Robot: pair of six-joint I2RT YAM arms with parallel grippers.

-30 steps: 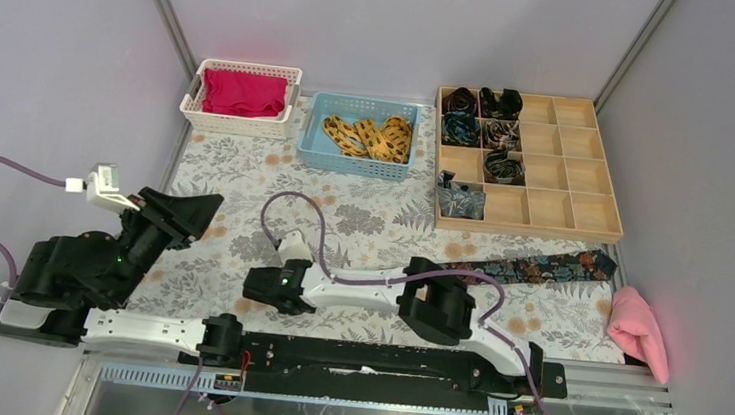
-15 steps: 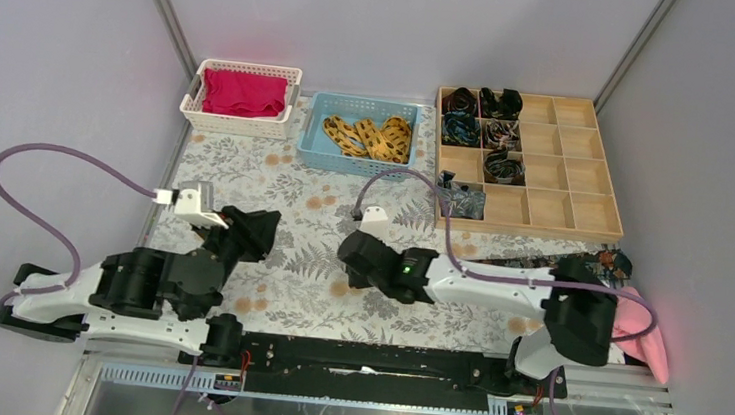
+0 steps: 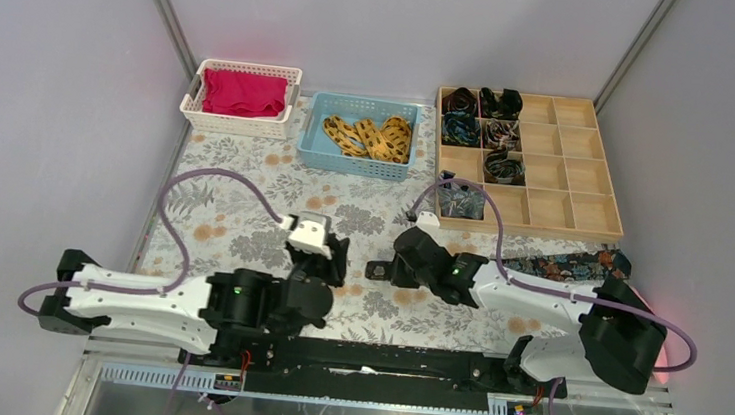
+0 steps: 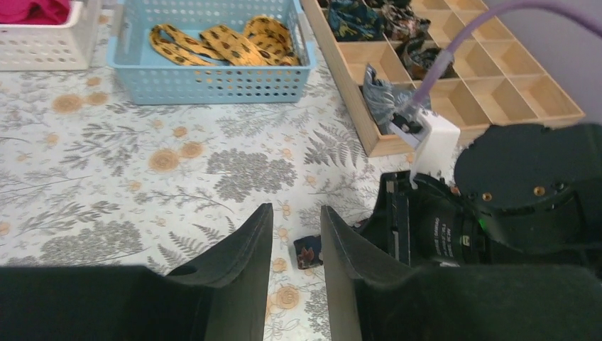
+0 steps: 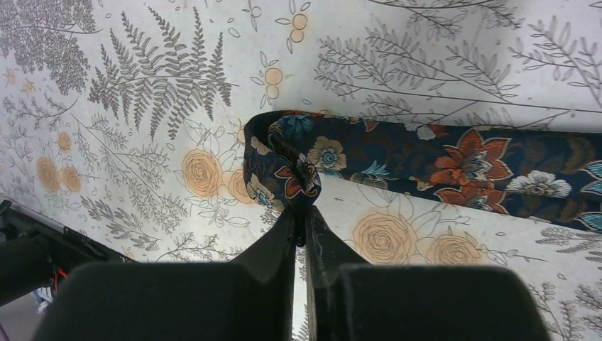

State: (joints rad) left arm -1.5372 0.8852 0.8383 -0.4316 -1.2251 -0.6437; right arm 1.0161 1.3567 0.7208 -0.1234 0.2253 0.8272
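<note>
The folded end of the tie is still bunched up at the bend, so my right gripper will next move down and to the right in the top view, along the tie's strip [image 5: 369, 155].
A dark floral tie [image 5: 440, 160] lies on the flower-patterned cloth. My right gripper [image 5: 302, 213] is shut on its folded end, which bunches up just past the fingertips. In the top view the right gripper [image 3: 385, 269] sits mid-table and the tie [image 3: 579, 264] runs off to the right under that arm. My left gripper [image 4: 297, 220] is open, with nothing between its fingers [image 4: 255, 241]. The tie's end [image 4: 309, 252] shows on the cloth just beyond them, next to the right wrist. From above, the left gripper [image 3: 336, 255] points at the right one from the left.
A white basket [image 3: 193, 95] of red cloth and a blue basket [image 3: 309, 137] of yellow patterned ties stand at the back. A wooden compartment tray [image 3: 572, 170] at the back right holds several rolled ties. Purple cables loop above both arms.
The left arm swung from the far left in to the table's middle. The right arm unfolded rightward, and the tie's end now lies further right, in its gripper.
</note>
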